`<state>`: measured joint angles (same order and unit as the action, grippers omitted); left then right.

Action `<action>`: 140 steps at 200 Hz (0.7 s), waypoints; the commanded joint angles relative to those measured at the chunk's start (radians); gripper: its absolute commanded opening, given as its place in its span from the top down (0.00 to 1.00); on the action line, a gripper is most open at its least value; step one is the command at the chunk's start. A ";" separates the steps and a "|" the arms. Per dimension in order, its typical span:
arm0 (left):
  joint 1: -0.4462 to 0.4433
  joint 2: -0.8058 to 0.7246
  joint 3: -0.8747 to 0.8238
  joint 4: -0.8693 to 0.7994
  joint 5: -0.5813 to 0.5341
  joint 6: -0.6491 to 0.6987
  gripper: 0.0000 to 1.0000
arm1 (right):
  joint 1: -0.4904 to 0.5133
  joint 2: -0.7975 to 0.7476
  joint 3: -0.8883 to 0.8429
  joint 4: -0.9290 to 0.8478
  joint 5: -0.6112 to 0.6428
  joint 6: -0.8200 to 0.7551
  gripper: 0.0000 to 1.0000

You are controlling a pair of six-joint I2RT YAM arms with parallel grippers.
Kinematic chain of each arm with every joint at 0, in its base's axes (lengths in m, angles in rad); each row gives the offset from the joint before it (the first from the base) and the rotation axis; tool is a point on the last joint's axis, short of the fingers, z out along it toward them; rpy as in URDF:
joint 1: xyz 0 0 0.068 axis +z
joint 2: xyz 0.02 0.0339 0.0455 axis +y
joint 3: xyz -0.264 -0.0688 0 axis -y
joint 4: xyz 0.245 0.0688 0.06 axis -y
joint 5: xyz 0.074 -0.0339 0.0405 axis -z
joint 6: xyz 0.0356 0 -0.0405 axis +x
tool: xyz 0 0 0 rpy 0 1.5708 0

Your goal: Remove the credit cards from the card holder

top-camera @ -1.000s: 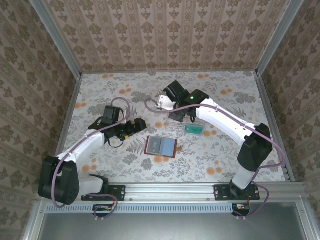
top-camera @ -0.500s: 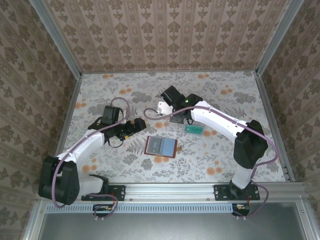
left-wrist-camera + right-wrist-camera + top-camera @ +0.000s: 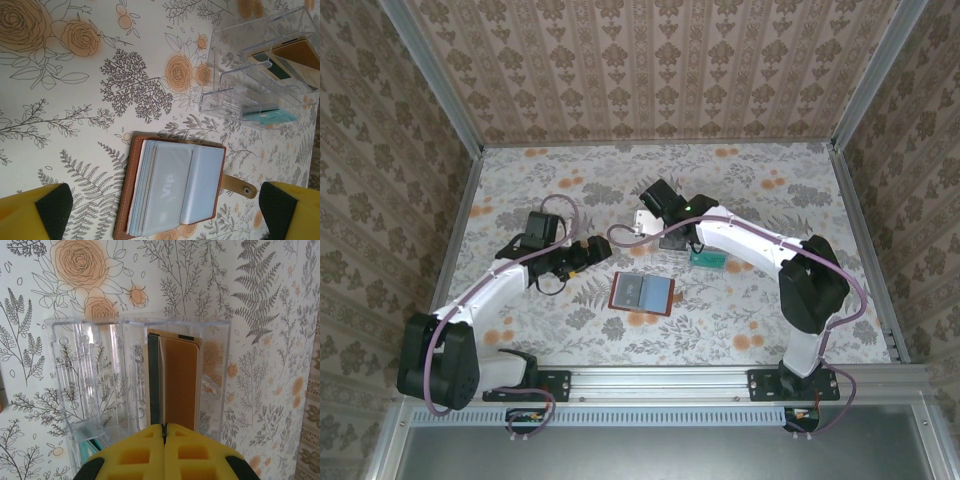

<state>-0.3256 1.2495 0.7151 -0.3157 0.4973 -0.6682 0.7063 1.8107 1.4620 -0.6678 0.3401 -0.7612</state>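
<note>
The card's thin edge is already in front of the tan cards, so my right gripper should next lower the credit card into the tray slot point(image 3: 161, 385) and release it.
The card holder point(image 3: 642, 293) lies open on the table, brown leather with pale blue-grey sleeves; a pale card marked "Vip" shows inside it point(image 3: 167, 187). My left gripper point(image 3: 165, 212) hovers above the holder point(image 3: 132, 165), open, touching nothing. My right gripper point(image 3: 164, 429) is shut over the clear tray point(image 3: 100, 380), and a thin pale credit card's edge point(image 3: 160, 385) runs straight into the seam between its fingers. That card stands in a tray slot between a dark card point(image 3: 153, 380) and a tan card point(image 3: 180, 385).
The clear plastic tray point(image 3: 708, 257) stands right of the holder, with a teal card point(image 3: 272, 116) at its near end. Patterned walls close in the table on three sides. The holder's snap strap point(image 3: 239, 186) sticks out toward the tray.
My right arm has drawn its wrist down and left, closer over the tray, gripper still shut. The left arm and the card holder have not moved.
</note>
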 commanded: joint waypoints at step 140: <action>0.017 -0.030 -0.003 -0.045 0.007 0.024 0.00 | 0.001 0.055 -0.017 0.058 0.068 0.021 0.82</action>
<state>-0.3180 1.2438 0.7151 -0.3454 0.4973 -0.6609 0.7063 1.8584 1.4494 -0.6228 0.3714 -0.7570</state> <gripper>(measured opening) 0.999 0.155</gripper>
